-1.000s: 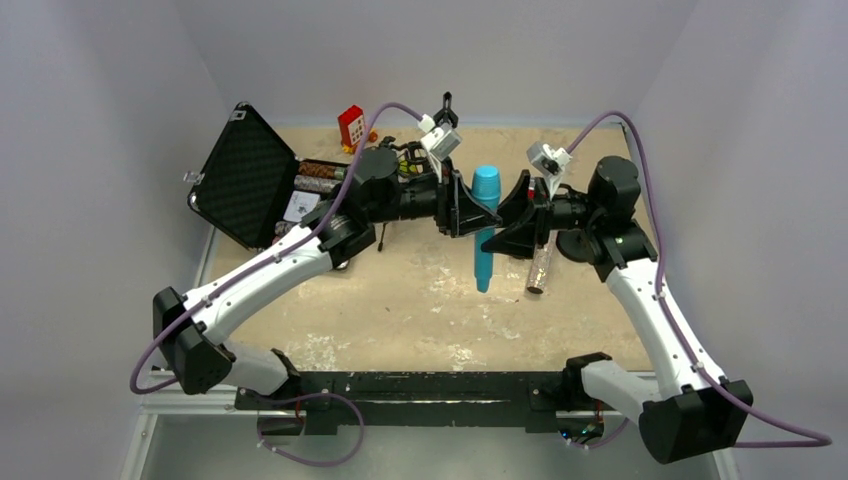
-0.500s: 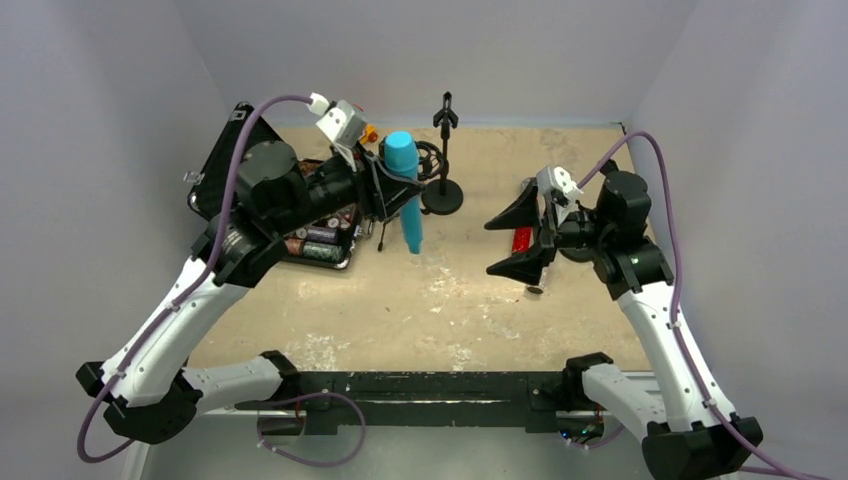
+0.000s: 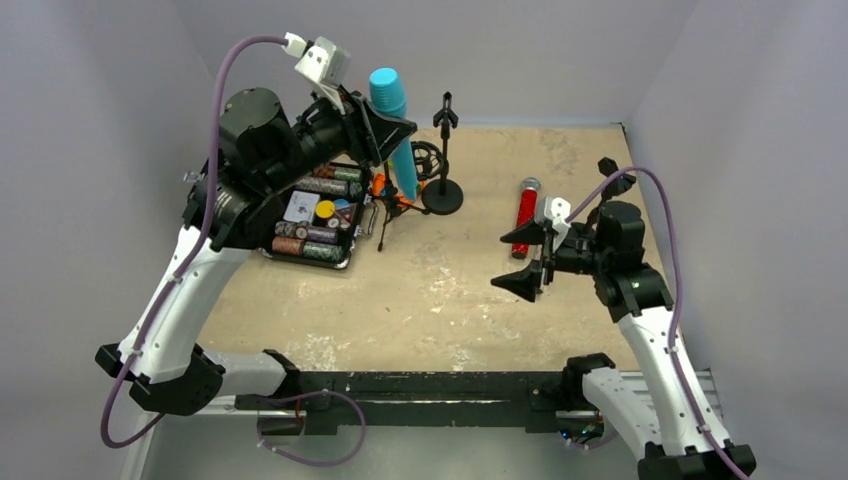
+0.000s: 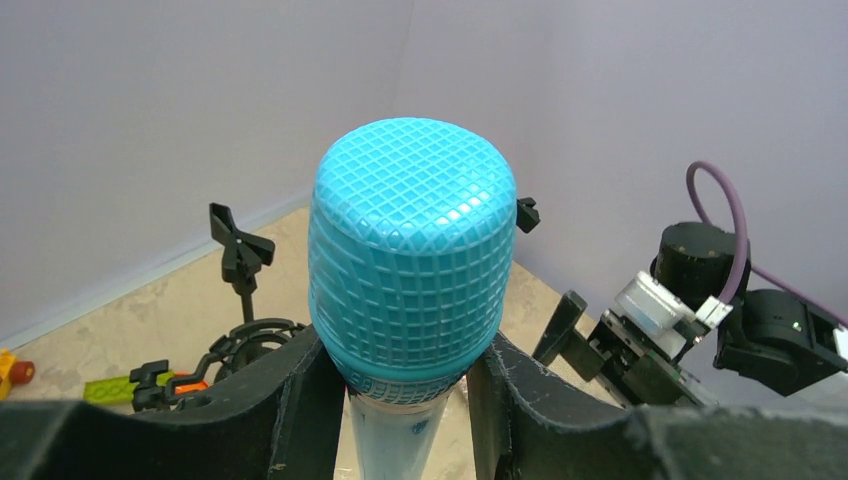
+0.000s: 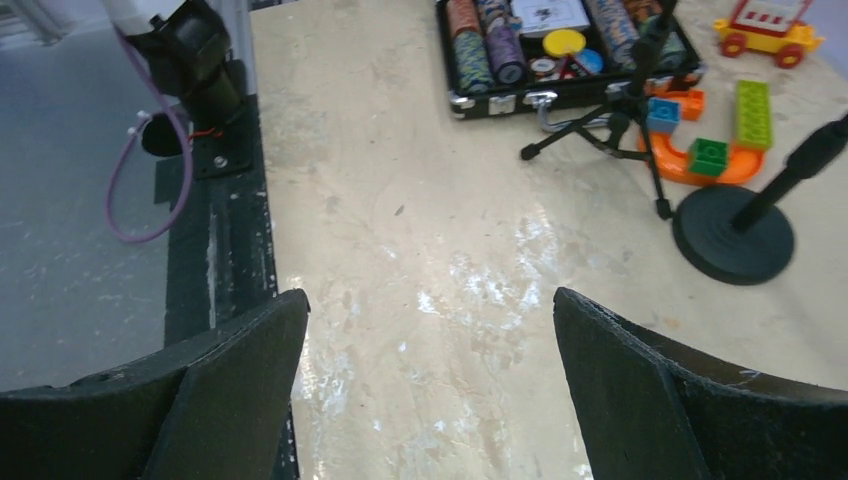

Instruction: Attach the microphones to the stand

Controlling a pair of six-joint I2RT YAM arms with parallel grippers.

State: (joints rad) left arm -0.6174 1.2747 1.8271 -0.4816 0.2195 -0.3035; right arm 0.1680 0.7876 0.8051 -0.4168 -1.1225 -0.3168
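Observation:
Next, my left gripper will shift right in the top view over the shock mount's empty ring (image 3: 428,160) (image 4: 262,340) below it, lower the cyan-blue microphone in and release.
My left gripper (image 3: 392,128) is shut on the cyan-blue microphone (image 3: 392,120) just below its head and holds it upright, high above the table. It is just left of the black round-base stand (image 3: 443,195), whose clip (image 3: 447,110) is empty. In the left wrist view the cyan head (image 4: 412,250) fills the middle between my fingers (image 4: 285,400), with the clip (image 4: 240,250) behind it on the left. The red glitter microphone (image 3: 523,215) lies on the table right of the stand. My right gripper (image 3: 527,262) is open and empty, well above the table (image 5: 430,330). The silvery-pink microphone is not in view.
An open black case of poker chips (image 3: 315,225) sits at the left, also seen in the right wrist view (image 5: 560,50). A small tripod (image 3: 385,215) with a shock mount (image 3: 427,160) and orange toy bricks (image 5: 700,145) stand between case and stand base (image 5: 733,235).
My left gripper carried the cyan microphone from the table's middle to the back left and lifted it beside the stand. My right gripper pulled back toward the near right, uncovering the red microphone.

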